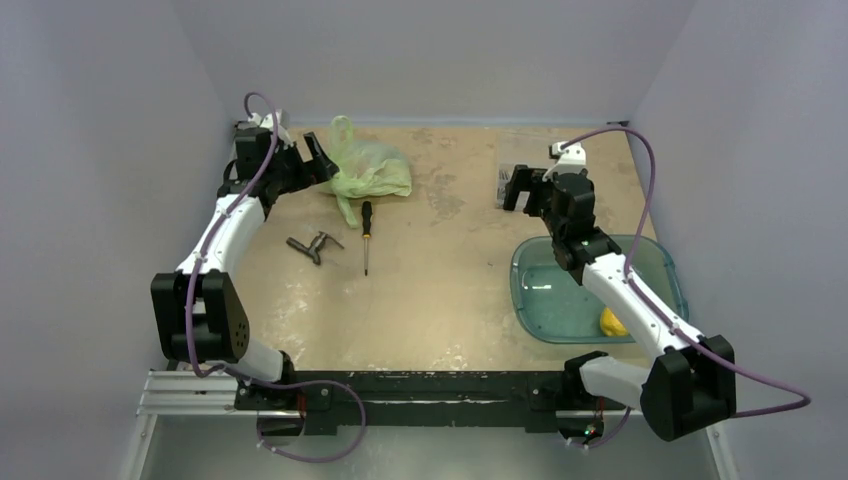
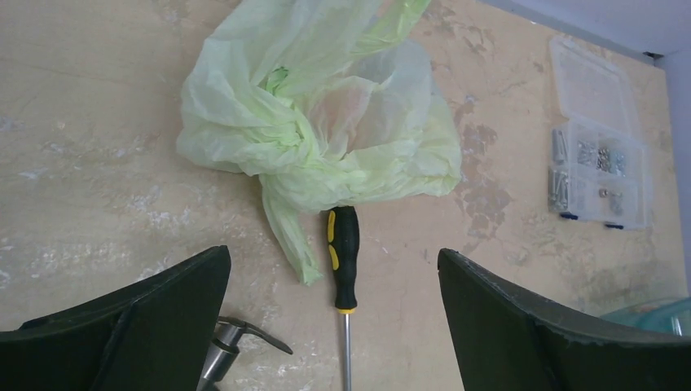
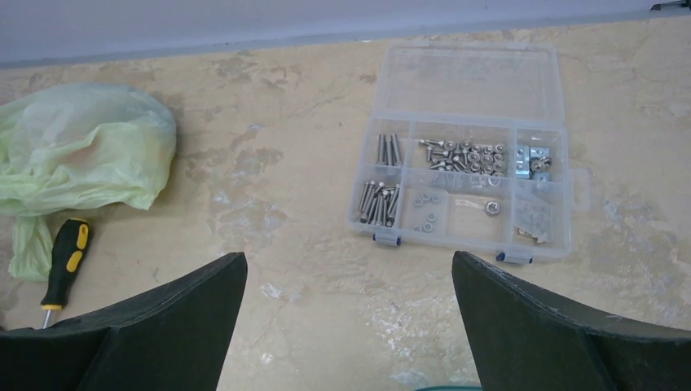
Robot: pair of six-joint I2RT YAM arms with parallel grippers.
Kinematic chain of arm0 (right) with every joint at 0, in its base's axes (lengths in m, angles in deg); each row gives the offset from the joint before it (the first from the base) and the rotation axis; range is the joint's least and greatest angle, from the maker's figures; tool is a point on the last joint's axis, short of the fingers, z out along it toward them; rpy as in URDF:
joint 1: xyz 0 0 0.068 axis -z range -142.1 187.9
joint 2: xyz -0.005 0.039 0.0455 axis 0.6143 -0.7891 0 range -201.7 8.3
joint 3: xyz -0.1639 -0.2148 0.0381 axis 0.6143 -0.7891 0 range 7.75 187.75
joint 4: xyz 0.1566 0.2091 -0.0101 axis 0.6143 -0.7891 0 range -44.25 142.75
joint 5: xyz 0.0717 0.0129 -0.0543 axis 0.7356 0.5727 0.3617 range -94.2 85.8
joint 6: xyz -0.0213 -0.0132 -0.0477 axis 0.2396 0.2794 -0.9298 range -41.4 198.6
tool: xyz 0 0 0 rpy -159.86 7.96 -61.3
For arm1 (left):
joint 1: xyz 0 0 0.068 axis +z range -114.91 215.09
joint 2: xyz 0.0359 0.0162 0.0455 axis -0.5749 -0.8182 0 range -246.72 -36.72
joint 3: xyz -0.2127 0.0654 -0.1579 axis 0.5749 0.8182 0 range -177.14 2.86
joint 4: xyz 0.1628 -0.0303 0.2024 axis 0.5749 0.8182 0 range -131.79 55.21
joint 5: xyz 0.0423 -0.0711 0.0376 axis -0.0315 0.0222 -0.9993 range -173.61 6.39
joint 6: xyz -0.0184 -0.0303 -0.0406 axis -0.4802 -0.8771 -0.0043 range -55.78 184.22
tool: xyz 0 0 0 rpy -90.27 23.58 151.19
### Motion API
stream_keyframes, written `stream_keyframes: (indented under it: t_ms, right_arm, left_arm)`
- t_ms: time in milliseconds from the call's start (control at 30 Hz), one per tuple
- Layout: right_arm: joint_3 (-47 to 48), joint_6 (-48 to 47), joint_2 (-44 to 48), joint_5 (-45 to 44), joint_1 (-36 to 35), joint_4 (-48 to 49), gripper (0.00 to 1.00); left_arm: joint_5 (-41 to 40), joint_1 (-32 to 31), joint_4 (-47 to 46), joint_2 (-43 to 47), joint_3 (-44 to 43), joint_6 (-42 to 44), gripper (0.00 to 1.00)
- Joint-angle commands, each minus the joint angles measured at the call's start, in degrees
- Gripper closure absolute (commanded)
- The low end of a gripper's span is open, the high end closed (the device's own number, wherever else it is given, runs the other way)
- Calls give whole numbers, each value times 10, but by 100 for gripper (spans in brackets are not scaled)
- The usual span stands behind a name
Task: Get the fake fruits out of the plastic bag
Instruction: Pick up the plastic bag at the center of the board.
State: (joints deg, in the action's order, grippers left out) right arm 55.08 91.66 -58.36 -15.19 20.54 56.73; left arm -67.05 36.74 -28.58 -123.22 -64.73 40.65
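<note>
My left gripper should move down and across onto the bag's gathered knot (image 1: 344, 184) (image 2: 295, 140) next, because the knot is below it and to its right in the top view.
The pale-green plastic bag (image 1: 372, 170) lies crumpled and knotted at the back left of the table, and also shows in the left wrist view (image 2: 326, 122) and the right wrist view (image 3: 81, 147). The fake fruits are hidden inside it; only a faint reddish patch (image 2: 352, 104) shows through the plastic. My left gripper (image 1: 318, 155) is open and empty, raised just left of the bag and apart from it (image 2: 334, 254). My right gripper (image 1: 520, 188) is open and empty at the right, far from the bag (image 3: 349, 261).
A black-and-yellow screwdriver (image 1: 366, 235) lies just in front of the bag (image 2: 344, 252). A metal tool (image 1: 312, 245) lies to its left. A clear screw box (image 3: 468, 155) sits at the back right. A teal tub (image 1: 522, 290) holding a yellow lemon-like fruit (image 1: 612, 322) stands at the right.
</note>
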Motion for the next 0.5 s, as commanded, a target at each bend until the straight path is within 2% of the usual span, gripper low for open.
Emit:
stream_keyframes:
  t_ms: [0, 167, 300, 467]
  right_arm:
    - [17, 11, -1, -10, -4, 13, 1]
    - [10, -5, -6, 59, -9, 35, 1]
    - [16, -14, -16, 72, -26, 31, 1]
    - [21, -13, -23, 76, -29, 28, 1]
  left_arm:
    - [30, -11, 6, 2, -30, 3, 0]
    - [35, -11, 18, -32, -42, 2, 2]
    - [42, -11, 34, -63, -61, 1, 2]
    - [-28, -11, 105, -124, -120, -43, 2]
